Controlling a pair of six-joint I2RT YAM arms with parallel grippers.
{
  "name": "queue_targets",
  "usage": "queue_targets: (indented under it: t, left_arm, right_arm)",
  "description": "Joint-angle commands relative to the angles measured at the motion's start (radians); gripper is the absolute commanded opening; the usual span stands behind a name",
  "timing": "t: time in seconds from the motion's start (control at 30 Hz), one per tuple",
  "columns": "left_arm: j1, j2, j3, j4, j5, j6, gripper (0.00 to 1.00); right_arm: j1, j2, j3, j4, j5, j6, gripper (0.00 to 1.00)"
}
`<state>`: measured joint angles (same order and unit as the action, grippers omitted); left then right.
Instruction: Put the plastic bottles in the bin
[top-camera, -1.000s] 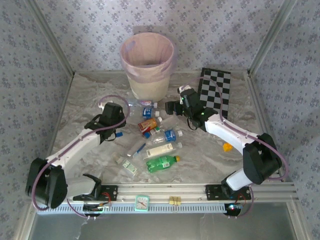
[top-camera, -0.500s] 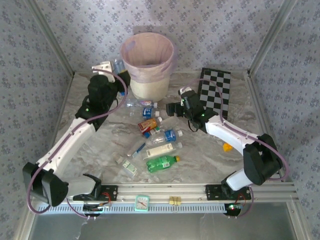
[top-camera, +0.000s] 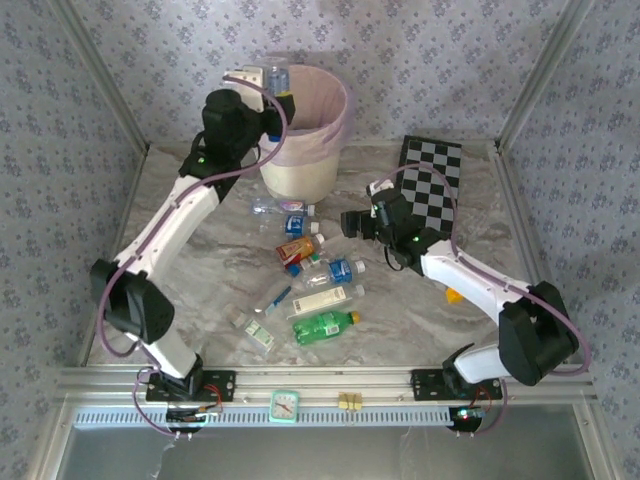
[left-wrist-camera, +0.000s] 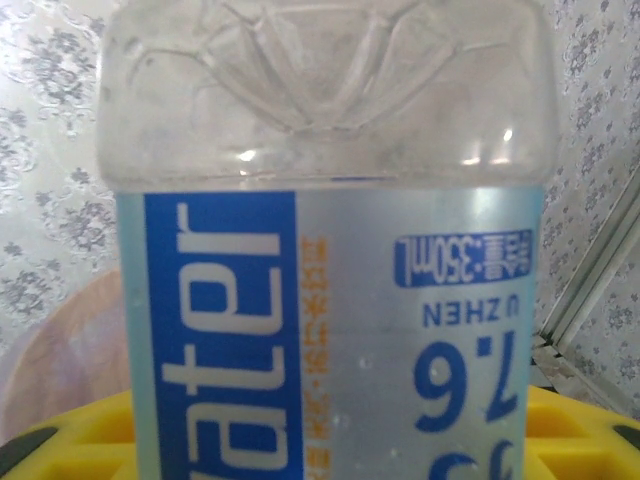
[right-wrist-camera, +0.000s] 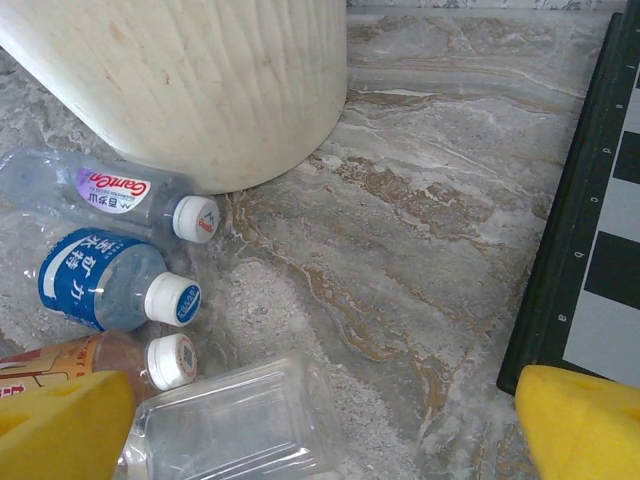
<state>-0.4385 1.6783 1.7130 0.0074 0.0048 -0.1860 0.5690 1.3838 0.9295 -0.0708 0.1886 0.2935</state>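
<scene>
The left gripper swings the clear bottle over the bin's opening just past the bin's rim next, then tips its fingers down and releases.
My left gripper (top-camera: 268, 88) is raised to the near-left rim of the bin (top-camera: 300, 165) and is shut on a clear plastic bottle (top-camera: 278, 75). That bottle's blue label (left-wrist-camera: 330, 300) stands close in the left wrist view between the yellow fingers (left-wrist-camera: 585, 430). Several more plastic bottles lie on the table in front of the bin, among them an orange-labelled one (top-camera: 296, 247), a blue-labelled one (top-camera: 338, 270) and a green one (top-camera: 325, 325). My right gripper (top-camera: 350, 222) hovers open just right of this pile. A clear plastic box (right-wrist-camera: 240, 420) lies between its fingers (right-wrist-camera: 60, 430), untouched.
A black-and-white checkerboard (top-camera: 432, 185) lies flat at the back right. A small yellow object (top-camera: 455, 294) sits beside the right arm. A little clock (top-camera: 285, 405) and a pale yellow piece (top-camera: 349, 401) rest on the front rail. Patterned walls close in the table.
The left arm has risen from the table at the left up to the bin's rim, carrying the bottle. The right gripper has shifted slightly and stays open.
</scene>
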Motion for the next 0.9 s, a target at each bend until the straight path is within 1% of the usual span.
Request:
queue_targets:
  t: [0.0,0.1,0.23,0.37,0.5,0.63,0.77,0.87]
  left_arm:
    - [0.008,0.077,0.133,-0.041,0.047,0.031,0.46]
    - [0.01,0.172,0.266,-0.103,0.056,0.037,0.46]
    - [0.014,0.307,0.447,-0.231,0.078,0.036,0.47]
    - [0.014,0.423,0.599,-0.351,0.09,0.036,0.49]
    - [0.014,0.505,0.714,-0.444,0.09,0.031,0.51]
    - [0.015,0.541,0.766,-0.483,0.083,0.017,0.65]
    - [0.016,0.535,0.768,-0.485,0.08,0.01,0.8]
    - [0.016,0.522,0.768,-0.485,0.082,0.007,0.85]
  right_arm:
    - [-0.007,-0.036,-0.02,0.012,0.026,0.019,1.0]
    - [-0.009,-0.046,-0.031,0.011,0.03,0.022,1.0]
    - [-0.01,-0.06,-0.045,0.009,0.04,0.026,1.0]
    - [-0.013,-0.079,-0.056,0.005,0.049,0.026,1.0]
    - [-0.017,-0.088,-0.063,-0.001,0.051,0.027,1.0]
    - [-0.018,-0.093,-0.065,0.0,0.051,0.027,1.0]
    - [-0.02,-0.093,-0.065,0.001,0.049,0.028,1.0]
    - [-0.021,-0.094,-0.065,0.003,0.045,0.032,1.0]
